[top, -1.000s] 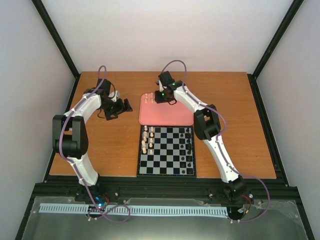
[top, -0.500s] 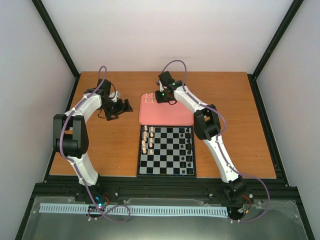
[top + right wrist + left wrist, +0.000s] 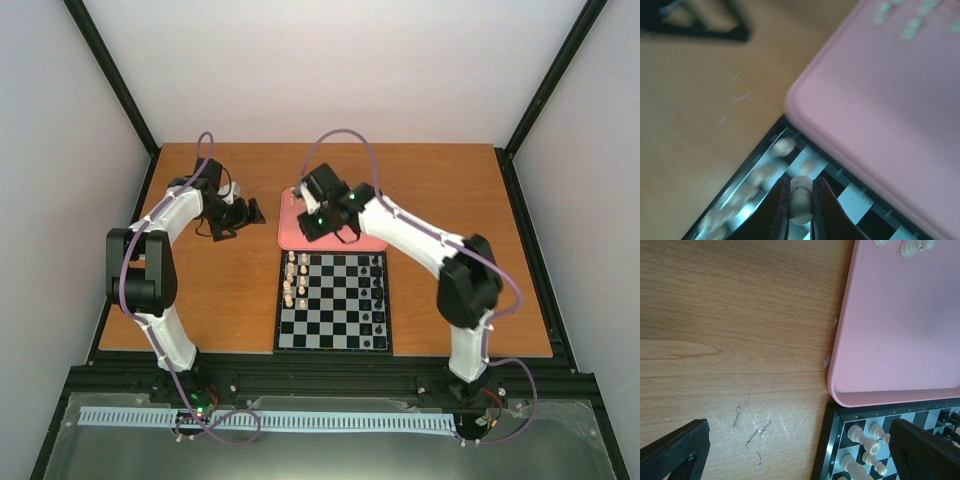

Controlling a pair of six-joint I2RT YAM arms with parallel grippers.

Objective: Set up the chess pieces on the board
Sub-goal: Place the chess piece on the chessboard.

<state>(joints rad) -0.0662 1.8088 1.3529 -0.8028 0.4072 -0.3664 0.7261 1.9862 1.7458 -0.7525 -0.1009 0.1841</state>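
Observation:
My right gripper moves back from the tray and down onto the empty square (image 3: 301,316) next. That square is by the second cream column's near end, and that line stops short.
The chequered board (image 3: 335,318) lies at the table's centre front, with several cream chess pieces (image 3: 295,278) standing in its two left columns. My right gripper (image 3: 801,202) is shut on one cream piece (image 3: 801,192) and hangs over the board's far-left corner (image 3: 855,200), close to the pink tray's edge. From above, that gripper (image 3: 312,224) is over the tray's near-left part. More cream pieces (image 3: 912,246) lie at the tray's far-left corner. My left gripper (image 3: 800,455) is open over bare wood, left of the board's corner (image 3: 832,450), with nothing between its fingers.
The pink tray (image 3: 365,240) touches the board's far edge. Black pieces (image 3: 377,292) line the board's right column. Bare wood lies left and right of the board. Black frame posts and pale walls surround the table.
My right gripper shut on a cream piece at the tray's far-left corner and has carried it toward the board's far-left corner. The left arm has not moved.

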